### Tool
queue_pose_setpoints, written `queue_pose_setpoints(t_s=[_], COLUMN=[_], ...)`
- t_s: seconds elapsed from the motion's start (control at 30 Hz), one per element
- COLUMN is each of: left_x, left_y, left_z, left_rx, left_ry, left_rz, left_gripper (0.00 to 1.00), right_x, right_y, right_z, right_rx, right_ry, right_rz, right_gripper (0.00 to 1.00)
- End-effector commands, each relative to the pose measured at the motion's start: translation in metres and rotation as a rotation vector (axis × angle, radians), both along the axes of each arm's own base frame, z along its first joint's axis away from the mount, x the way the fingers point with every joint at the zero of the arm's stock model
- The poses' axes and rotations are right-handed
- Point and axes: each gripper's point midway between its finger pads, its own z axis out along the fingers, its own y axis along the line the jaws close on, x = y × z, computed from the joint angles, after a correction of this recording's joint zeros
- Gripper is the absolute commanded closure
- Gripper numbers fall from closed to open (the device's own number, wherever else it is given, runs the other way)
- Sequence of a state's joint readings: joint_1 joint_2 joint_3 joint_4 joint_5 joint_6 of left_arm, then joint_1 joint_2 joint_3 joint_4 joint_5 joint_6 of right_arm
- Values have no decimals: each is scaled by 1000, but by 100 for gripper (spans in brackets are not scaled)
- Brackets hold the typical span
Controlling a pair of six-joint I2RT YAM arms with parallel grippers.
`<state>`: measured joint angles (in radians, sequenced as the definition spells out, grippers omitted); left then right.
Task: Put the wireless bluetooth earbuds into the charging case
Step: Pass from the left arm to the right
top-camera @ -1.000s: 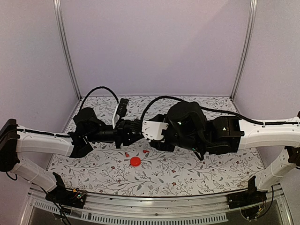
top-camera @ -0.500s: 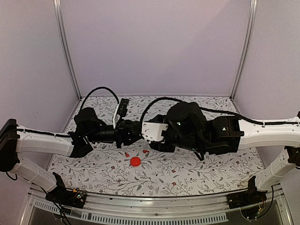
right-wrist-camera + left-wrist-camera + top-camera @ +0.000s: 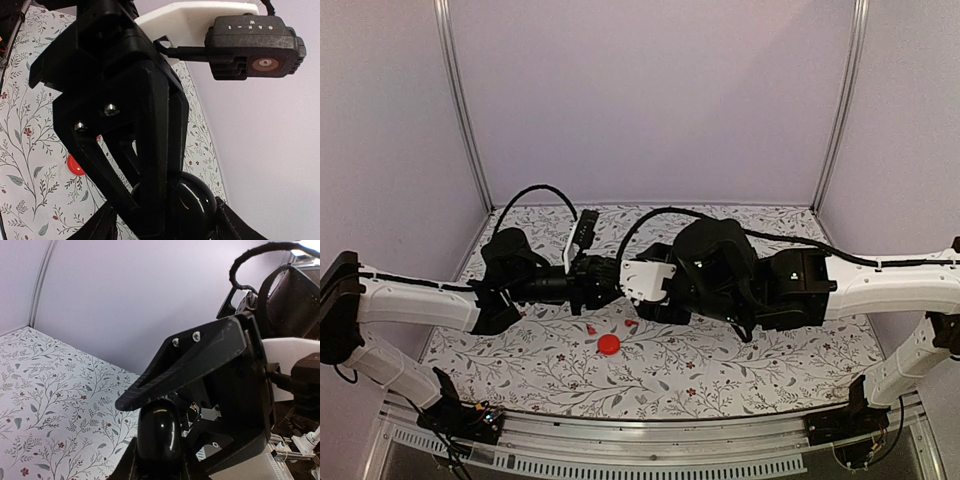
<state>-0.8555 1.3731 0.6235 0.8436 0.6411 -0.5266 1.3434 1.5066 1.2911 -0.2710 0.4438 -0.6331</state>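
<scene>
The right gripper moves to the right in the top view next, then down onto the floral cloth clear of the red earbuds, and releases the black case (image 3: 159,432) there.
A glossy black round charging case (image 3: 159,432) hangs above the table where the two arms meet. My left gripper (image 3: 159,457) is shut on it from the left. My right gripper (image 3: 165,220) stands round the same case (image 3: 202,205). One of its fingers (image 3: 232,222) lies at the case's rim, and the other shows a small gap, partly hidden by the left gripper's finger. In the top view the case is hidden under the two wrists, near the left gripper (image 3: 608,283). Two tiny red earbuds (image 3: 591,328) (image 3: 631,322) lie on the floral cloth below.
A red round case (image 3: 609,344) lies flat on the cloth (image 3: 740,360) just in front of the earbuds, and it also shows past the fingers as the red case (image 3: 75,165). Pale walls and metal posts (image 3: 460,110) close in the back and sides.
The right wrist has edged slightly to the left. The left arm has edged slightly to the right, and the things on the cloth have stayed where they were.
</scene>
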Motion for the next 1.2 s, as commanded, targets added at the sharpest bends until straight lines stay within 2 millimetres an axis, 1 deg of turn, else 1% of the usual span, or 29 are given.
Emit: queue_pose_setpoints(t_s=[0.0, 0.07, 0.2, 0.33, 0.43, 0.5, 0.57, 0.63, 0.73, 0.8, 1.0, 1.1, 1.13, 1.17], left_x=[10, 9, 10, 11, 12, 13, 12, 12, 13, 14, 16, 19, 20, 21], left_y=[-5, -6, -7, -7, -7, -7, -7, -7, -6, -5, -1, 3, 5, 8], left_z=[14, 14, 13, 13, 12, 12, 12, 12, 12, 11, 12, 12, 12, 12], left_rx=[-28, -25, -20, -19, -15, -13, -13, -11, -11, -9, -4, -1, -2, -3], left_ry=[-12, -10, -5, -3, -3, -3, -7, -8, -13, -14, -19, -22, -24, -25], left_rz=[36, 31, 25, 34, 38, 41, 37, 38, 44, 55, 69, 87, 94, 104], left_gripper=[100, 100, 100, 100, 100, 97, 91, 83, 67, 60, 50, 40, 36, 29], right_x=[-22, -22, -22, -22, -22, -21, -21, -21, -19, -16, -4, 5, 9, 14], right_y=[23, 24, 24, 22, 21, 20, 20, 20, 19, 17, 6, -4, -8, -14], right_z=[-5, -6, -6, -5, -6, -7, -8, -8, -6, -4, 0, -6, -8, -10], right_rx=[3, 0, -6, -2, -2, -3, -4, -3, 8, 19, 59, 63, 67, 75], right_ry=[16, 16, 15, 17, 17, 17, 17, 20, 27, 37, 82, 107, 117, 134], right_rz=[111, 113, 111, 110, 108, 107, 104, 102, 96, 89, 55, 26, 14, -5], right_gripper=[40, 41, 51, 57, 60, 61, 61, 61, 63, 64, 64, 64, 64, 64])
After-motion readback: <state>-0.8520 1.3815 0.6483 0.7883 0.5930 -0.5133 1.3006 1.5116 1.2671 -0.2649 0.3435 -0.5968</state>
